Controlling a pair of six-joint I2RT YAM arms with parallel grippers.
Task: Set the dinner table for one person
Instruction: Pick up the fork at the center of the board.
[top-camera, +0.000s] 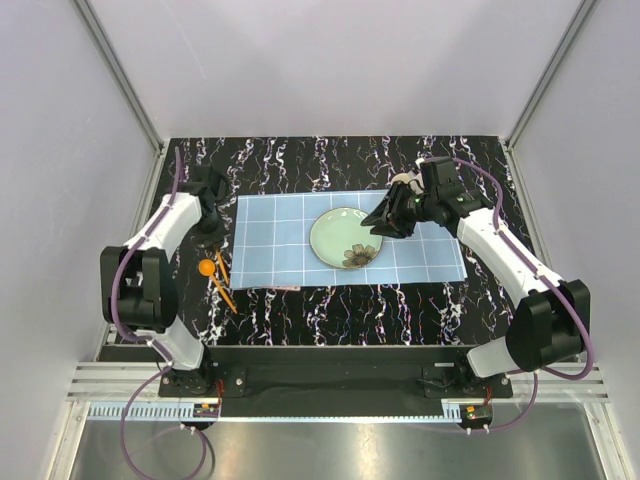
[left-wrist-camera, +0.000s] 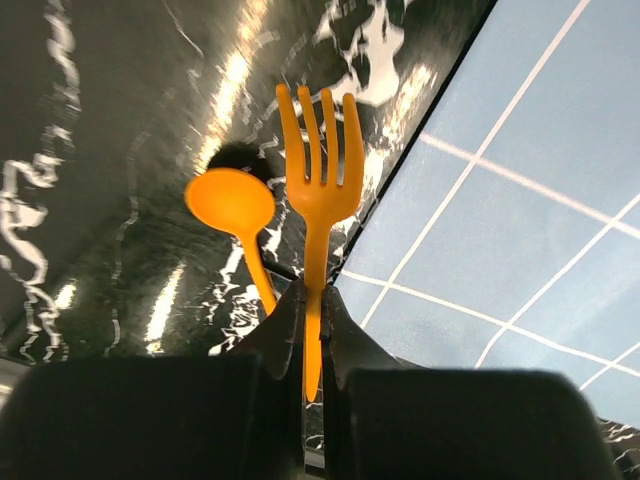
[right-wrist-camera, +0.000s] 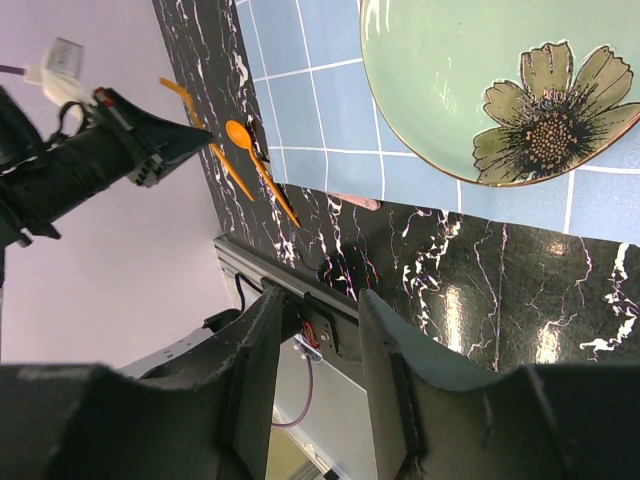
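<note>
The mat beside the plate is empty. My left gripper will turn, shift to the right in the top view and lower to release the fork (left-wrist-camera: 320, 190) there.
The dinner table (top-camera: 330, 310) is glossy black with white veins. A light blue gridded placemat (top-camera: 275, 240) lies on it, and a pale green plate (top-camera: 346, 238) with a flower print sits on the mat. My left gripper (top-camera: 213, 237) hovers off the mat's left edge, shut on the handle of an orange fork (left-wrist-camera: 320, 190), tines pointing away from it. An orange spoon (left-wrist-camera: 232, 200) lies on the table beside the fork, its bowl (top-camera: 207, 267) left of the mat. My right gripper (top-camera: 378, 222) hangs over the plate's right rim, open and empty (right-wrist-camera: 320, 300).
A small pinkish strip (top-camera: 285, 288) lies at the placemat's near edge. A metal rail (top-camera: 330, 385) runs along the table's near side by the arm bases. Grey walls with metal posts close in the left, right and back.
</note>
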